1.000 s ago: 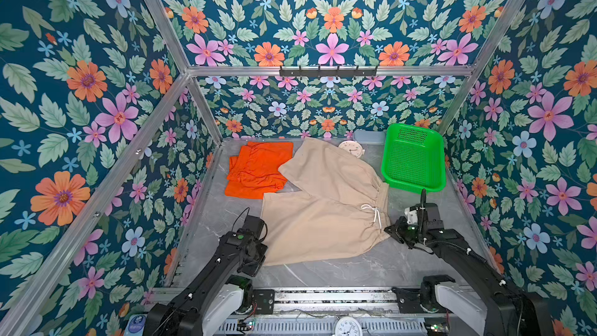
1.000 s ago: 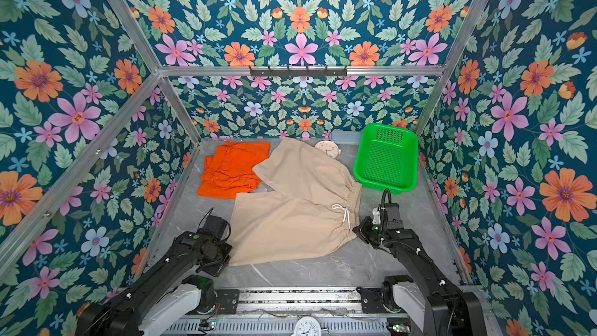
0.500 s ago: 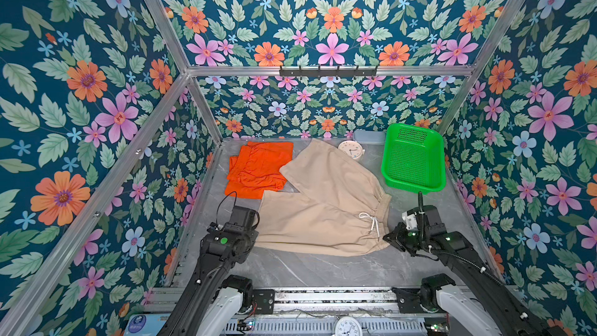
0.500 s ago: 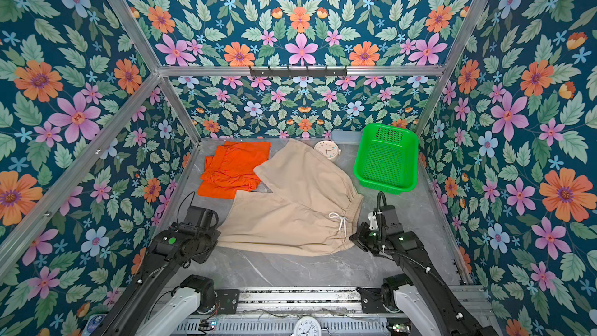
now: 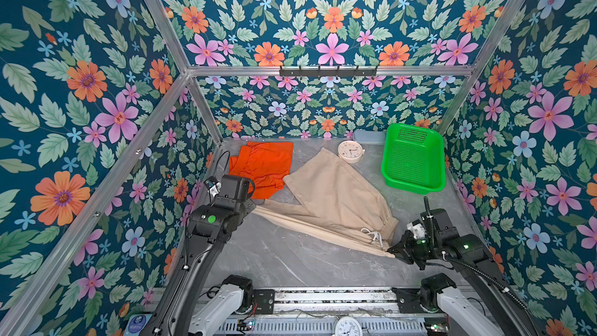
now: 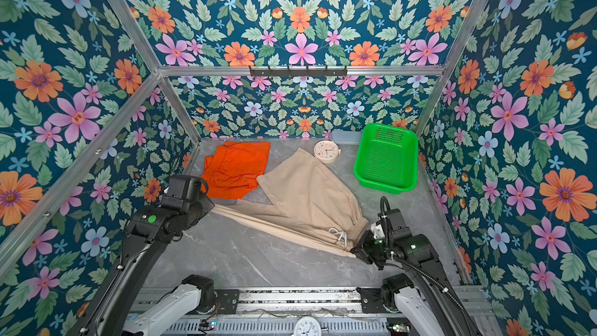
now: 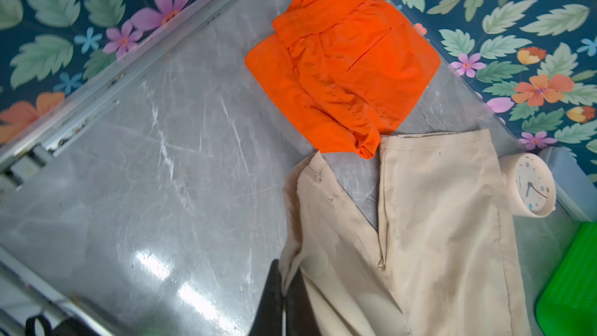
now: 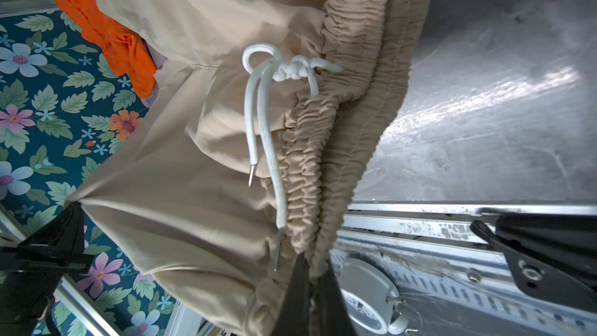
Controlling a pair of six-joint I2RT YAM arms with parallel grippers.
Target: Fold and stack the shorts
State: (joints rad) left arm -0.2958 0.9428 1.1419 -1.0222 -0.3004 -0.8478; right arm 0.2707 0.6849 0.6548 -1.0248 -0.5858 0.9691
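Observation:
The far leg lies flat to fold the raised half onto, so next my right gripper should move outward over the waistband's far end [image 5: 392,220] and release the elastic.
The beige shorts [image 5: 336,189] [image 6: 307,189] lie across the middle of the grey table, their near edge pulled up taut between both grippers. My left gripper [image 5: 253,205] [image 7: 284,286] is shut on a leg hem corner of the beige shorts [image 7: 436,221]. My right gripper [image 5: 392,250] [image 8: 315,273] is shut on the gathered elastic waistband, beside the white drawstring [image 8: 261,117]. The orange shorts [image 5: 263,168] [image 6: 237,168] [image 7: 342,66] sit bunched at the back left, touching the beige pair's leg.
A green basket [image 5: 413,138] stands at the back right. A small round clock [image 5: 350,151] and a blue-grey box [image 5: 368,135] sit by the back wall. Another clock [image 5: 347,326] lies on the front rail. Floral walls close three sides.
Both grippers have lifted the near edge of the beige shorts off the table. The left arm has carried its corner back towards the orange shorts, stretching the cloth into a taut ridge.

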